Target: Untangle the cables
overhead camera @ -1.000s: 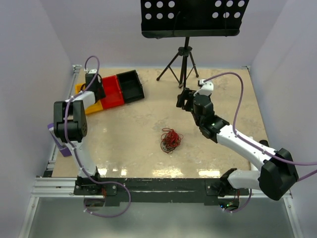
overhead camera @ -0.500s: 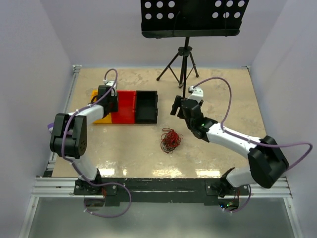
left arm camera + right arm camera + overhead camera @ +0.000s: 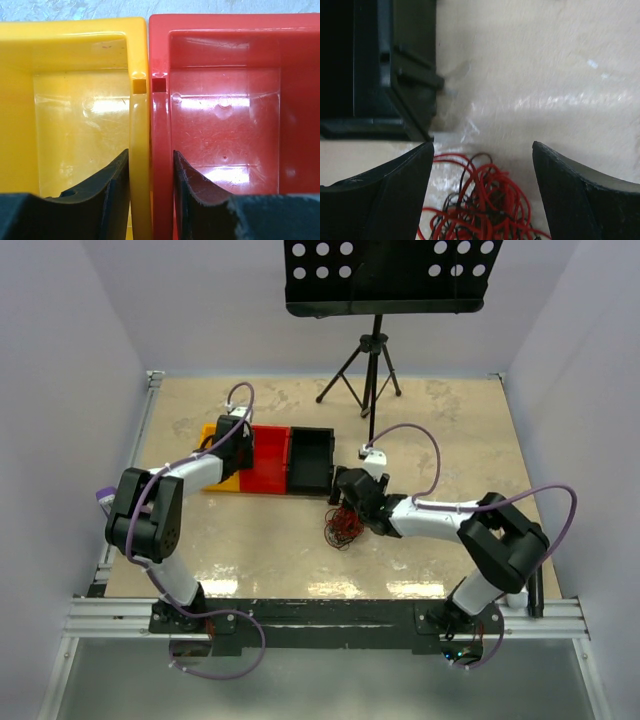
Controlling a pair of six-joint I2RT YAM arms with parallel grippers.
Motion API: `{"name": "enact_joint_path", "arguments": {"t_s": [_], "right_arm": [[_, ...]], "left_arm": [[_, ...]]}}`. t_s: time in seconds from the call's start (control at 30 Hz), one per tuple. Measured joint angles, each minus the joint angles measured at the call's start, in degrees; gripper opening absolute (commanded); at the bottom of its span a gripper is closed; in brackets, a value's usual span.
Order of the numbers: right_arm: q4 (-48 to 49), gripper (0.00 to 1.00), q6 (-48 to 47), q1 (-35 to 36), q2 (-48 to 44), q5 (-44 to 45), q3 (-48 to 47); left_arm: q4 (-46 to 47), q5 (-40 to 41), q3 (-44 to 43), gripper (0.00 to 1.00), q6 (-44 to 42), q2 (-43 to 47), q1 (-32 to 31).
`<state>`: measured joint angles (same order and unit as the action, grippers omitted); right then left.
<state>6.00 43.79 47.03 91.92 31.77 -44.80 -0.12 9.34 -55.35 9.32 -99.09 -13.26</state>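
Note:
The joined sides of the bins that my left gripper is holding will next be pulled back and toward the tangle, which is to the gripper's right in the top view. My left gripper will then let go of them.
The cables are a fist-sized tangle of thin red and dark wires lying on the table just in front of the black bin. My right gripper hovers at the tangle's far edge, open. In the right wrist view the tangle lies between my spread fingers, which do not touch it. My left gripper is at the bins. In the left wrist view it is shut on the joined walls of the yellow bin and the red bin.
The yellow, red and black bins stand in a row left of centre. The black bin's corner is just beyond my right gripper's left finger. A music stand on a tripod stands at the back.
My left gripper has dragged the row of bins rightward toward the centre. My right gripper has swung left and down from the back to the tangle. The tangle has not moved.

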Motion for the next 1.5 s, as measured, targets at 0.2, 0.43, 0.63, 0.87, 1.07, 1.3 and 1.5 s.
{"name": "enact_joint_path", "arguments": {"t_s": [0.2,0.43,0.63,0.87,1.07,1.3,1.5], "right_arm": [[2.78,0.82,4.87,5.42,-0.59,-2.91,5.40],[3.08,0.85,9.53,12.96,-1.81,-4.37,5.86],[-3.17,0.90,10.27,13.40,-7.10,-2.97,1.92],[-11.06,0.85,11.19,12.61,-11.63,3.82,-4.20],[-14.27,0.81,10.95,4.79,-9.55,6.91,-4.22],[-14.58,0.56,9.25,2.19,-0.44,8.41,-7.32],[-16.57,0.50,8.70,0.98,0.59,10.56,-7.45]], "left_arm": [[1.49,0.98,1.11,0.17,1.51,0.37,-0.68],[1.77,2.82,2.82,0.15,3.39,1.73,-3.76],[-0.11,1.75,4.13,0.24,4.04,3.63,-5.99],[-2.12,-2.73,5.64,0.42,4.50,5.90,-6.60],[-2.84,-9.29,5.77,0.63,5.35,6.12,-6.75],[-4.22,-18.27,5.90,0.81,5.86,7.10,-6.75],[-6.45,-27.80,5.51,0.83,2.25,7.23,-6.19]]}}
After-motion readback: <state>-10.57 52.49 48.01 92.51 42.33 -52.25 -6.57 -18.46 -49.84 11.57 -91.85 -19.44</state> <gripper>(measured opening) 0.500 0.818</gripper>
